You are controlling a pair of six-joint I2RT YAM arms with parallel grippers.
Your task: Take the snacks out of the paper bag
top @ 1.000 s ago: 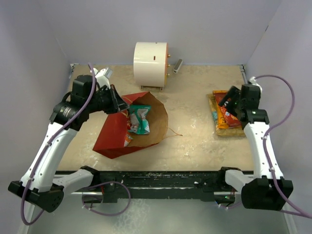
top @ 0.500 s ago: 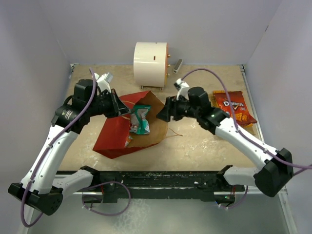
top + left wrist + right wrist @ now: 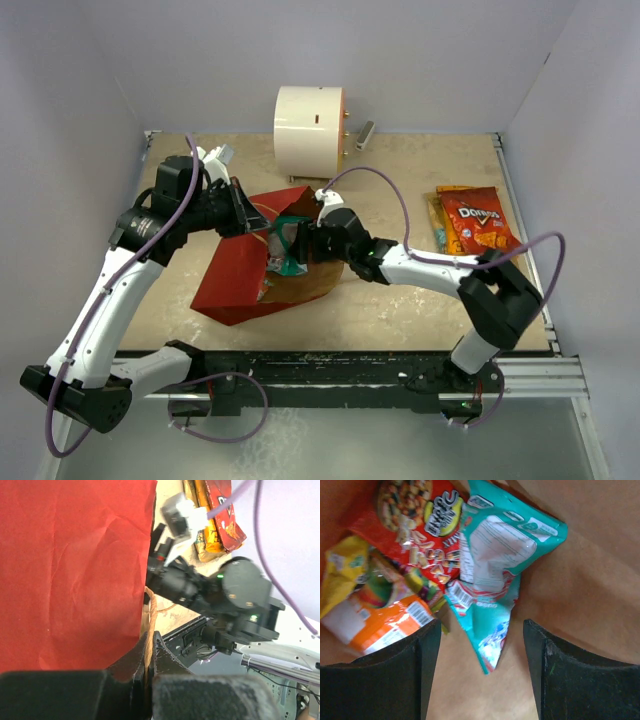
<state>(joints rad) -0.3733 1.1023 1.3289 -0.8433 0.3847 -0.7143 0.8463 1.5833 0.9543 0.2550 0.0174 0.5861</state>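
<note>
The robot's right gripper will next push deeper into the paper bag and pinch the teal packet's narrow middle [image 3: 489, 591], because the packet still lies beyond the tips of the open fingers, lined up with the gap between them.
The paper bag [image 3: 228, 285] lies on its side, red outside, brown inside, mouth facing right. My left gripper [image 3: 248, 214] is shut on its twine handle [image 3: 150, 611], holding the mouth up. My right gripper [image 3: 303, 243] reaches into the mouth and is open. In the right wrist view, the lower corner of a teal packet [image 3: 492, 565] lines up with the gap between its fingers [image 3: 415, 675], but lies beyond their tips without touching them. Behind the teal packet lie a red packet [image 3: 420, 525] and an orange packet [image 3: 380, 625]. A red chip bag [image 3: 478, 222] lies on a yellow-orange bag [image 3: 437, 228] at the table's right.
A white cylinder [image 3: 310, 120] stands at the back centre, just behind the paper bag. Purple walls close in the table on three sides. The right arm [image 3: 210, 585] stretches across the middle of the table toward the bag.
My right arm has swung from above the chip bags at the right to the paper bag's mouth, with its jaws a little narrower. The left gripper still holds the twine handle.
</note>
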